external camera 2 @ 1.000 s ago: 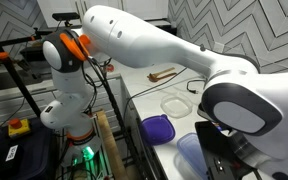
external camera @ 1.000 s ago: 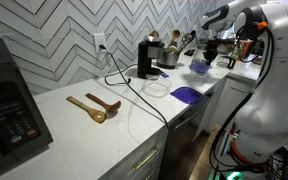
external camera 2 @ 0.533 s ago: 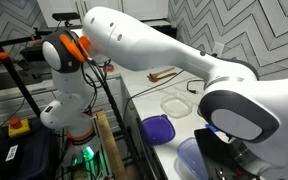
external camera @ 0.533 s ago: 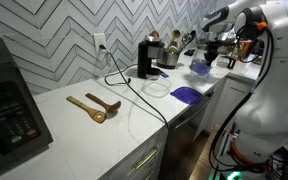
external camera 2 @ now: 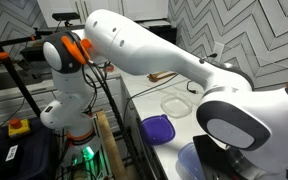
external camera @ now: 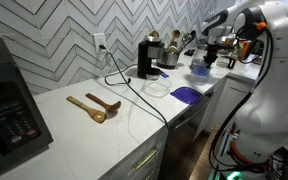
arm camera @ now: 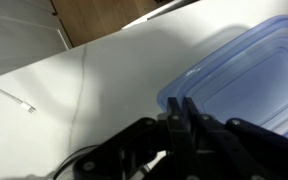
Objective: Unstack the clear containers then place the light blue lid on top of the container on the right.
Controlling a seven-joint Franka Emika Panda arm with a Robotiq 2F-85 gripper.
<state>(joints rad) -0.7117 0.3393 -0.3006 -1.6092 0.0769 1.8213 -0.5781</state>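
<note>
Next, my gripper lowers, turning slightly, and releases the light blue lid (external camera: 199, 69) at the counter's far end, which lies below the gripper with the lid still hanging over it.
In the wrist view the light blue lid (arm camera: 249, 75) fills the right side, pale and translucent with rounded corners. My gripper (arm camera: 183, 103) is shut, its two fingers pressed together on the lid's near edge. In exterior view 1 the light blue lid (external camera: 199, 69) (external camera 2: 187, 160) hangs under the gripper (external camera: 208, 60) at the far end of the counter. The clear containers (external camera: 156, 88) (external camera 2: 176, 102) show as one round transparent outline on the white counter. I cannot tell whether they are stacked.
A darker blue-purple lid (external camera: 186, 95) (external camera 2: 156, 128) lies near the counter's front edge. Two wooden spoons (external camera: 94, 107) lie mid-counter. A black coffee maker (external camera: 144, 60) with a trailing cable stands by the tiled wall, with other appliances (external camera: 170, 52) beyond it.
The arm has shifted slightly and the light blue lid has moved a little with it. The gripper stays shut throughout.
</note>
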